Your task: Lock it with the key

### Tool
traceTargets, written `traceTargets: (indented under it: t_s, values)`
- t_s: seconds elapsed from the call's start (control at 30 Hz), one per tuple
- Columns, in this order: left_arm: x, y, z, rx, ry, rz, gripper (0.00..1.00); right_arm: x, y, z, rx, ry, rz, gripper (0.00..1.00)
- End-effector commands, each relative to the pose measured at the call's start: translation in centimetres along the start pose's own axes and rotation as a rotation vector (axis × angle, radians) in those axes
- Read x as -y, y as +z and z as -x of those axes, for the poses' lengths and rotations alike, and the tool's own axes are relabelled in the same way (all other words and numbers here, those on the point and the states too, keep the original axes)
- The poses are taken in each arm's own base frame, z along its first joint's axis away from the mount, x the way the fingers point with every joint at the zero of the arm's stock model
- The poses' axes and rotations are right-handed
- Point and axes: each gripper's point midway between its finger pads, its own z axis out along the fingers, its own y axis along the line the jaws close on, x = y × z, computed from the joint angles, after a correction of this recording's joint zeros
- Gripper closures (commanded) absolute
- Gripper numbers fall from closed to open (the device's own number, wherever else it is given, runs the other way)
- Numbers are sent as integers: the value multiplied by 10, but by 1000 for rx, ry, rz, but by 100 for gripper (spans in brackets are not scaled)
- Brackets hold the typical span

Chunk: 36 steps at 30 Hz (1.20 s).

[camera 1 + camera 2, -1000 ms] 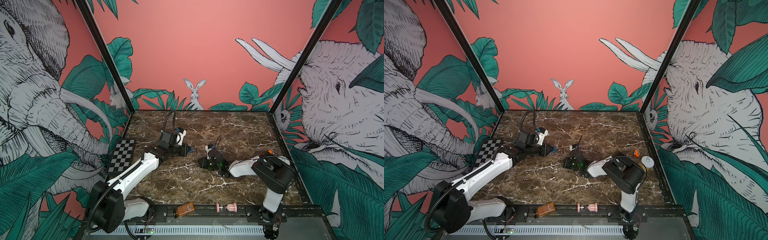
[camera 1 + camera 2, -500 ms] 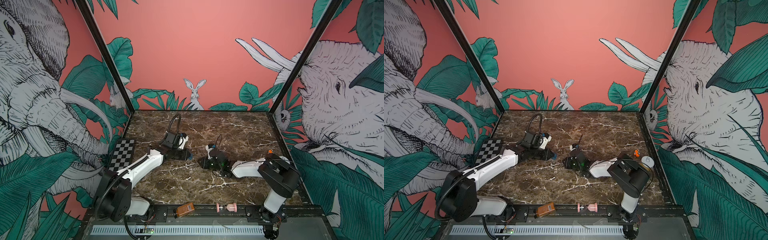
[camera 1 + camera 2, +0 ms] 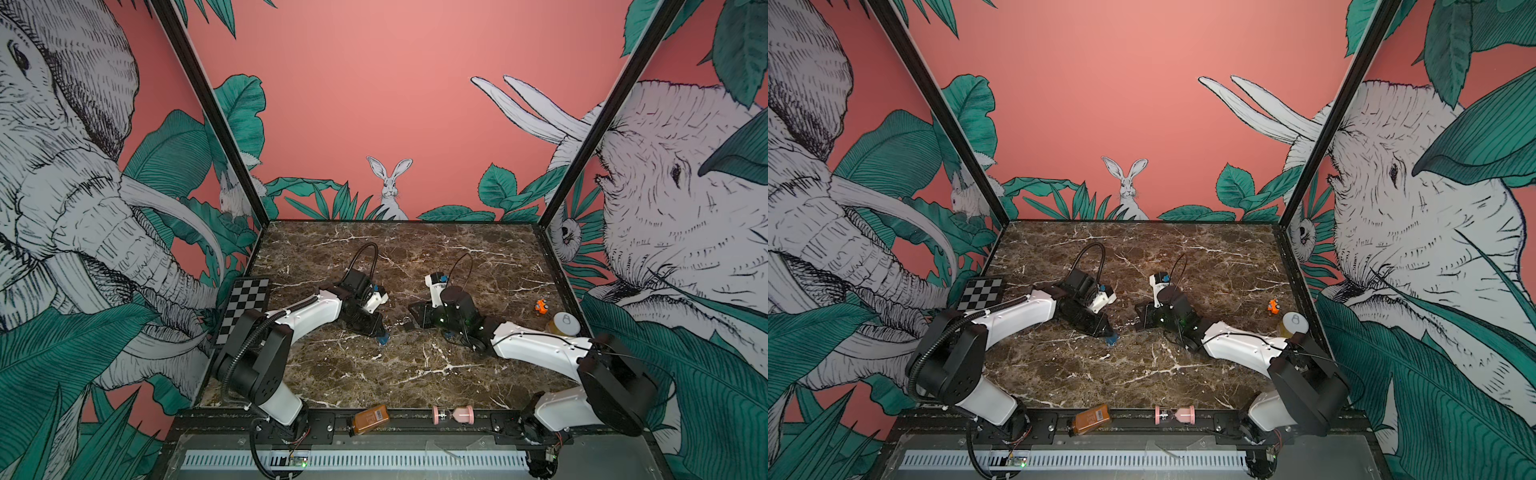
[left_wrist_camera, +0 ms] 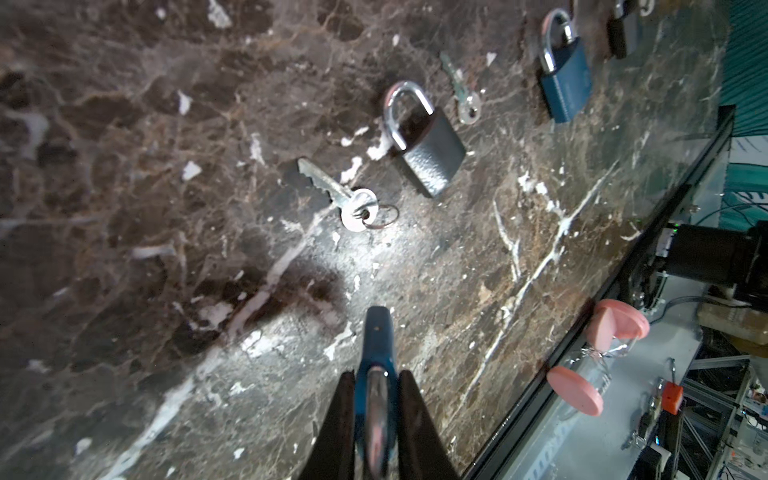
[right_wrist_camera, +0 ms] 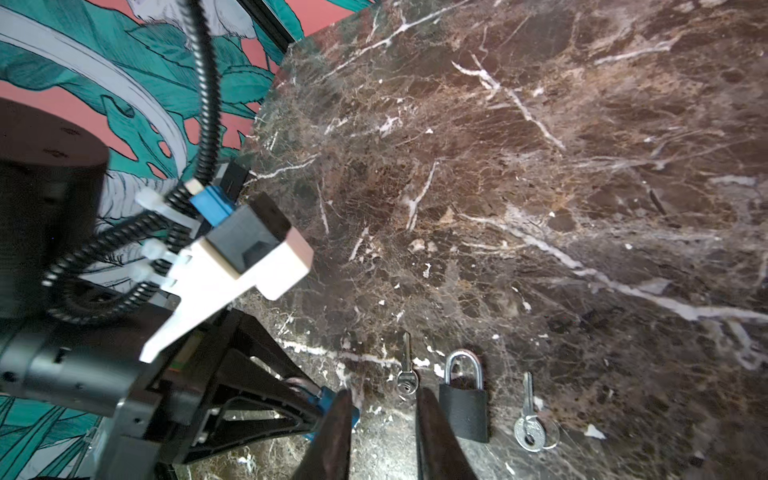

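The bare marble (image 3: 388,336) (image 4: 340,276) beside the small key is below my left gripper. My left gripper should lower next, rest the blue padlock there and release it.
My left gripper (image 4: 376,374) is shut on a blue padlock (image 4: 376,332), gripped by the shackle end with its body sticking out past the fingertips. In both top views it hangs low over the marble table (image 3: 415,374) near the middle (image 3: 382,338) (image 3: 1111,340). My right gripper (image 5: 383,392) stands open close beside it, nothing between its fingers. A small key (image 5: 406,374) lies just beyond its tips, then a black padlock (image 5: 463,409) with its shackle shut, then a key on a ring (image 5: 528,432). The left wrist view shows a second blue padlock (image 4: 565,79) lying farther off.
An orange toy (image 3: 540,306) and a white-lidded jar (image 3: 563,324) stand at the right edge. An amber bottle (image 3: 371,419) and a pink hourglass (image 3: 453,414) lie on the front rail. A checkerboard (image 3: 245,307) leans at the left wall.
My left gripper has come forward and down toward the middle with the blue padlock, ending close to the right gripper. The right gripper's jaws have parted.
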Motion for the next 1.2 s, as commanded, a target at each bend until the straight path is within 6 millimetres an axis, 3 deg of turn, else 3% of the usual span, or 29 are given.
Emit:
traceTargets:
  t_s: [0.0,0.27,0.63,0.73,0.83,0.87,1.0,1.17]
  values:
    - [11,-2,9,0,55,-39,100,-7,4,3,-2,-11,37,74]
    - [9,11,13,-85,87,-48,100,-1,2,6,7,-15,24,74]
    - [-6,22,1,-194,85,28,100,10,1,7,12,0,8,74]
    - [-17,23,2,-219,94,83,79,11,1,8,12,4,8,74]
    - [-26,22,7,-220,101,141,68,12,1,7,11,7,6,74]
    - [-28,22,10,-214,106,157,54,14,1,7,12,9,2,74]
    - [-36,15,28,-173,127,232,50,13,1,7,10,11,4,74]
    - [-34,-5,66,-49,172,306,50,13,-5,11,13,-1,-5,74]
